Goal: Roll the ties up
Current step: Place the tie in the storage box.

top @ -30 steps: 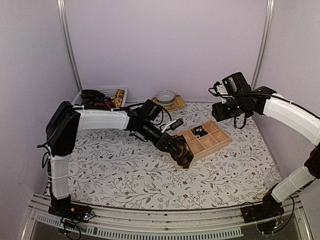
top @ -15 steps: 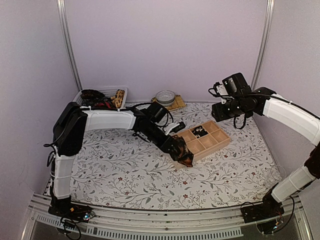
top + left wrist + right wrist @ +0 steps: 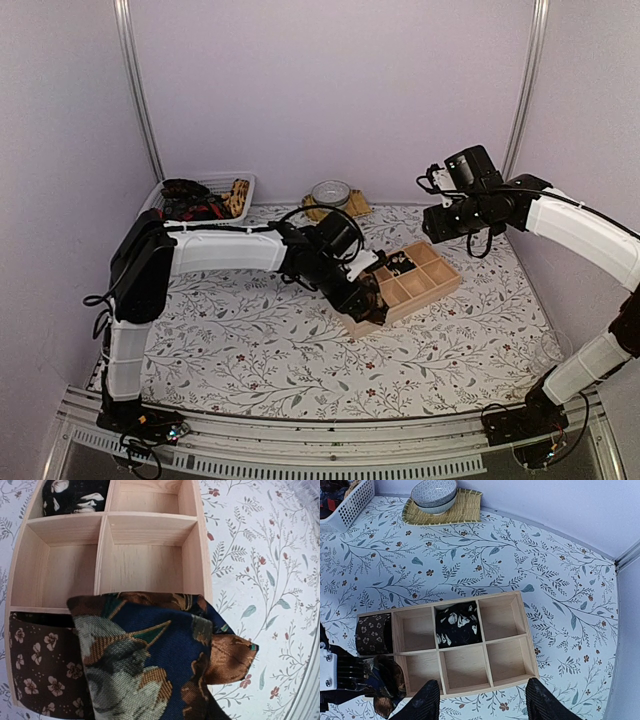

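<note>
My left gripper brings the navy tie from over the box down into the box's corner section beside the brown floral tie next, then opens.
My left gripper is shut on a rolled tie, navy with brown and grey-green figures, held over the near-left corner of the wooden divided box. The roll hides my left fingers in the left wrist view. A brown floral rolled tie fills the end compartment beside it. A black tie with white flowers lies in a back compartment. My right gripper hangs open high above the box's near edge, with nothing between its fingertips. In the right wrist view the held tie shows at the box's left end.
A white basket with more ties stands at the back left. A patterned bowl sits on a woven mat behind the box. Several box compartments hold nothing. The floral tablecloth covers the table.
My left arm has carried the rolled tie from just off the box's near-left corner back over that corner compartment. The right arm has not moved.
</note>
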Available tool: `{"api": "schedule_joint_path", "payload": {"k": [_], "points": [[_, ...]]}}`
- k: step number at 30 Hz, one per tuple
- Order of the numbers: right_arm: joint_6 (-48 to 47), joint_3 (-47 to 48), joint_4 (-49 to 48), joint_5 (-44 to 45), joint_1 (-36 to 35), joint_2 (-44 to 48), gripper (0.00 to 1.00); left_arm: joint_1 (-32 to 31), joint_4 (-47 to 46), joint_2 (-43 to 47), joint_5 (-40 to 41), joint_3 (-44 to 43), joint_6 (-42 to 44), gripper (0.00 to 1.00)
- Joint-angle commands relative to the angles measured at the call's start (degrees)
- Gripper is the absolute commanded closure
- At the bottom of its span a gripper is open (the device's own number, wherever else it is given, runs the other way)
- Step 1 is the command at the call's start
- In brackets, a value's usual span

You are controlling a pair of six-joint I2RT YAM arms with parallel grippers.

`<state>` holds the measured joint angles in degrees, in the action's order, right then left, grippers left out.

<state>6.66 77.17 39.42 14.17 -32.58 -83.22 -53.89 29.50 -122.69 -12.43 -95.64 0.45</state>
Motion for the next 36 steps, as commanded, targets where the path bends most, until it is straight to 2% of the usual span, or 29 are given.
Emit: {"api": "schedule_joint_path", "payload": {"k": [1, 13, 18, 30, 34, 36], "points": [[-0.06, 0.83, -0.33, -0.80, 0.22, 3.10, 0.42, -2.44, 4.03, -2.17, 12.54, 1.05, 2.45, 1.00], [0.02, 0.89, -0.31, -0.90, 0.23, 3.03, 0.42, -6.68, 4.22, -3.14, 19.56, 2.50, 4.28, 1.00], [0.08, 0.67, -0.57, -1.93, 0.23, 2.76, 0.42, -8.20, 3.93, -3.68, 19.23, 3.53, 5.57, 0.85], [7.36, -5.00, -7.51, -19.92, 1.02, 2.78, 0.42, -8.56, 0.80, -2.06, 17.47, 6.68, 6.61, 0.75], [8.43, -6.94, -8.79, -22.18, 1.32, 2.78, 0.42, -8.65, 0.81, -1.60, 17.90, 6.86, 7.23, 0.69], [8.91, -7.60, -9.19, -23.04, 1.57, 2.70, 0.42, -8.73, 1.18, -1.35, 18.36, 6.66, 7.88, 0.62]]}}
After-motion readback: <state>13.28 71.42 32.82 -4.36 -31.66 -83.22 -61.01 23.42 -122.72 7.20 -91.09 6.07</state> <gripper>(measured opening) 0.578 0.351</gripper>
